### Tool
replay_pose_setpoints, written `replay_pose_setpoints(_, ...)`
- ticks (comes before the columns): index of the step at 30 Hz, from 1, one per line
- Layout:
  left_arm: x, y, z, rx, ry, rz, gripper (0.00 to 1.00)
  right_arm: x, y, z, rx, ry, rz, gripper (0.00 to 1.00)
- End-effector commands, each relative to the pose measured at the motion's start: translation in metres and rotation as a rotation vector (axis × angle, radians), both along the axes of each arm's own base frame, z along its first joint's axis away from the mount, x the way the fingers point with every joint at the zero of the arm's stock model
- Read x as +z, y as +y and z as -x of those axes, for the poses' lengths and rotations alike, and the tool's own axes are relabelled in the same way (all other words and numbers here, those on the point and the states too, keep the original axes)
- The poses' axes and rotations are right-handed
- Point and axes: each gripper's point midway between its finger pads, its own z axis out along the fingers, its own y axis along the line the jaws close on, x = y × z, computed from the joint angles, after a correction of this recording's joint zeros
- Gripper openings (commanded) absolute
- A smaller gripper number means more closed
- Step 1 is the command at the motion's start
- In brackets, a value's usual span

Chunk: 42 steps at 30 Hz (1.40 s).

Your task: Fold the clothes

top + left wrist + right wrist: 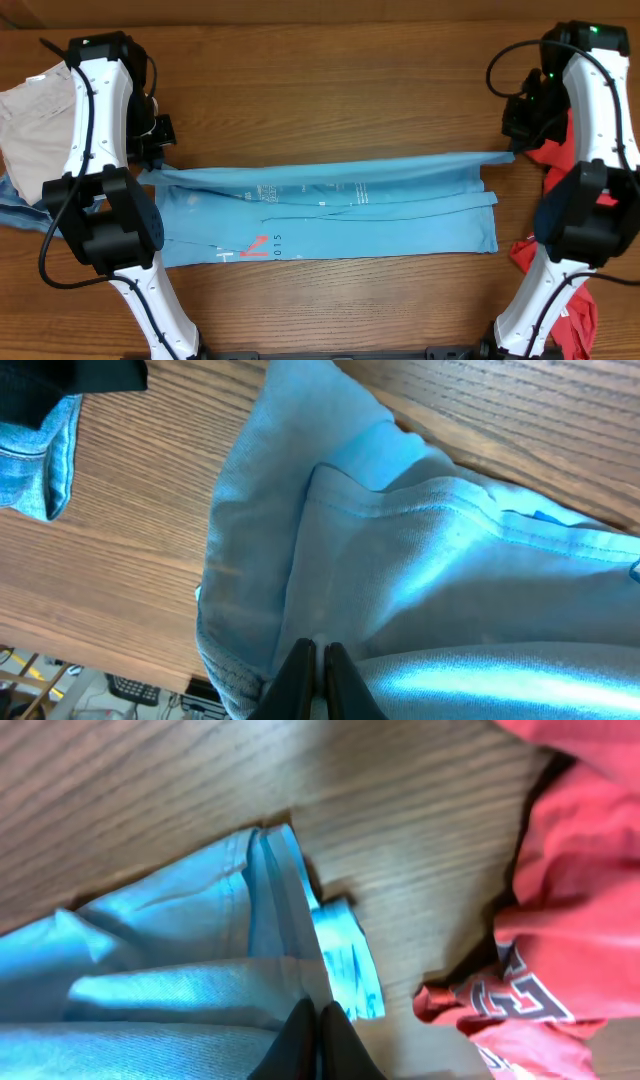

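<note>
My right gripper comes down and back over the shirt's flat near layer [479, 230] [350, 968] next, before it opens.
A light blue shirt [330, 215] with a red mark and white print lies stretched across the middle of the wooden table, folded lengthwise. My left gripper [150, 165] is shut on its left far edge; the left wrist view shows the black fingertips [318, 660] pinching blue fabric [420, 560]. My right gripper [515, 148] is shut on the shirt's right far corner, pulling it taut; the right wrist view shows its fingertips [318, 1020] clamped on the blue cloth [170, 980].
A beige garment [35, 130] and a blue denim piece [15, 210] lie at the left edge. Red clothes [560, 260] with white lettering [560, 920] are piled at the right, close to my right arm.
</note>
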Motion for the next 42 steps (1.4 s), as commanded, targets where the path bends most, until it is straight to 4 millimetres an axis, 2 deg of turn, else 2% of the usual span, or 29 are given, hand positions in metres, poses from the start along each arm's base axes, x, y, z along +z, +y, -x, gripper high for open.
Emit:
replay_pose_setpoints(1,0.013,0.012,0.005,0.020,-0.015,-0.060,0.04,-0.003,0.001,0.014,-0.001,0.034,-0.009,0.04)
replay_pose_setpoints(4,0.013,0.014,0.008,0.027,-0.005,-0.075,0.04,-0.018,0.005,0.032,0.000,0.113,-0.023,0.04)
replay_pose_setpoints(8,0.010,0.013,0.011,0.028,0.012,-0.071,0.04,-0.031,0.007,0.043,0.000,0.159,-0.033,0.04)
replay_pose_setpoints(14,-0.014,0.000,0.031,0.012,0.106,-0.038,0.04,-0.032,0.002,0.048,-0.001,0.178,-0.006,0.04)
replay_pose_setpoints(18,-0.018,-0.002,0.038,0.012,0.139,-0.032,0.04,-0.034,0.000,0.052,-0.009,0.193,-0.009,0.04)
replay_pose_setpoints(23,-0.019,-0.005,0.045,0.013,0.169,-0.016,0.04,-0.044,0.003,0.068,-0.013,0.256,-0.021,0.04)
replay_pose_setpoints(26,-0.026,-0.011,0.056,0.019,0.210,0.012,0.04,-0.050,-0.002,0.074,-0.032,0.279,0.006,0.06)
replay_pose_setpoints(31,-0.038,-0.014,0.072,0.018,0.273,0.021,0.04,-0.051,-0.004,0.075,-0.039,0.280,0.004,0.10)
replay_pose_setpoints(34,-0.042,-0.015,0.078,0.017,0.295,0.025,0.04,-0.051,-0.004,0.075,-0.039,0.280,0.004,0.22)
replay_pose_setpoints(42,-0.043,-0.015,0.080,0.012,0.304,0.028,0.04,-0.051,-0.001,0.073,-0.044,0.272,-0.012,0.23)
